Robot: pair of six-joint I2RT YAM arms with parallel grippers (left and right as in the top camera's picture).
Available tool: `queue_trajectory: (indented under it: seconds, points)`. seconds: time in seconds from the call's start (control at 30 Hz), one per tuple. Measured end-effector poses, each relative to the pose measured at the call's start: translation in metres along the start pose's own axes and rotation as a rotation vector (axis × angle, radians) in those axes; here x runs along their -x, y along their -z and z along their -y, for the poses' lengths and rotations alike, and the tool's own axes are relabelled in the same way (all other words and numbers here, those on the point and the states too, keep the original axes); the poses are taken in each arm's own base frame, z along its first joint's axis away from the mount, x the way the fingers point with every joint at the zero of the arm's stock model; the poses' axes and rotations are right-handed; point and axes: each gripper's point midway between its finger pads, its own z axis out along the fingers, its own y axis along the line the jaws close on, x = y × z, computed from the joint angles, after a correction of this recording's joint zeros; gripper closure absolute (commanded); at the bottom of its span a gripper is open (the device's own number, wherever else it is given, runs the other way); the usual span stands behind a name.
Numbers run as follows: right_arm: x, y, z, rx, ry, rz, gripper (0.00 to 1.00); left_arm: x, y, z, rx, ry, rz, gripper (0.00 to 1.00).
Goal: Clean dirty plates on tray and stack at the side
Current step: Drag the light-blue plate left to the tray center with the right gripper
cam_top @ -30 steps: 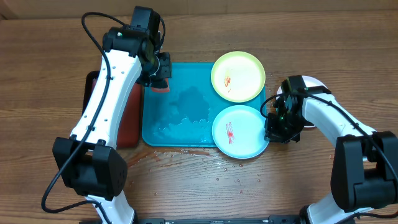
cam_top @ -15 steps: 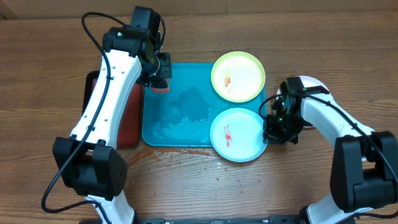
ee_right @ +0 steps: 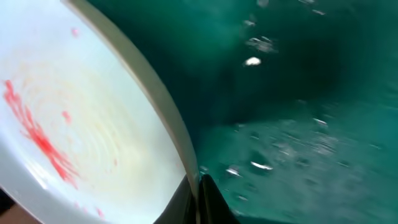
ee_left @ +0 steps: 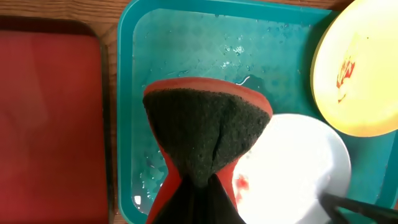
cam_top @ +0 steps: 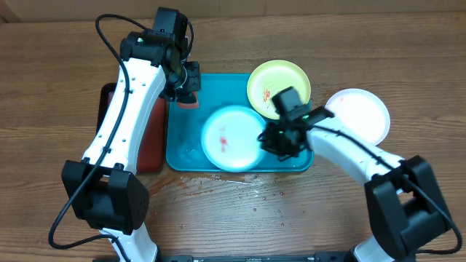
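Observation:
The smeared light blue plate has open tray bottom beside it, so I need to carry the plate to the left in the overhead view with my right gripper, lower it and let go.
The light blue plate [cam_top: 229,138], smeared red, lies in the middle of the wet turquoise tray [cam_top: 186,149]. My right gripper [cam_top: 271,140] is shut on its right rim; in the right wrist view the rim [ee_right: 168,124] runs down between the shut fingers [ee_right: 214,199]. The yellow-green plate [cam_top: 279,87], also smeared, sits on the tray's back right corner. A white plate [cam_top: 358,115] rests on the table right of the tray. My left gripper [cam_top: 188,81] hovers over the tray's back left corner, shut on a red-edged dark sponge [ee_left: 208,134].
A dark red tray [cam_top: 155,142] lies against the turquoise tray's left side, partly under my left arm. Water pools in the turquoise tray [ee_left: 186,43], and drops and a reddish smear wet the table [cam_top: 247,185] in front of it.
My right gripper has dragged the light blue plate left, from the tray's front right corner to its middle. The white plate now shows on the right. The left arm has not moved.

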Motion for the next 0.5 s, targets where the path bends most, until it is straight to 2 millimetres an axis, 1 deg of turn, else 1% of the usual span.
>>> queue_trajectory:
  seconds: [0.03, 0.1, 0.2, 0.5]
  points:
    - [0.002, -0.002, -0.009, 0.007, -0.008, 0.034, 0.96, 0.0, 0.0, 0.0, 0.0, 0.0, 0.0, 0.96]
    - [0.002, -0.004, -0.019, 0.011, -0.016, 0.07, 0.96, 0.0, 0.0, 0.0, 0.0, 0.0, 0.0, 0.96]
    - [0.0, -0.007, -0.026, 0.007, -0.039, 0.101, 0.96, 0.0, 0.0, 0.0, 0.0, 0.0, 0.0, 0.96]
    - [0.0, -0.025, -0.017, -0.04, -0.086, 0.104, 0.96, 0.0, 0.0, 0.0, 0.0, 0.0, 0.0, 0.96]
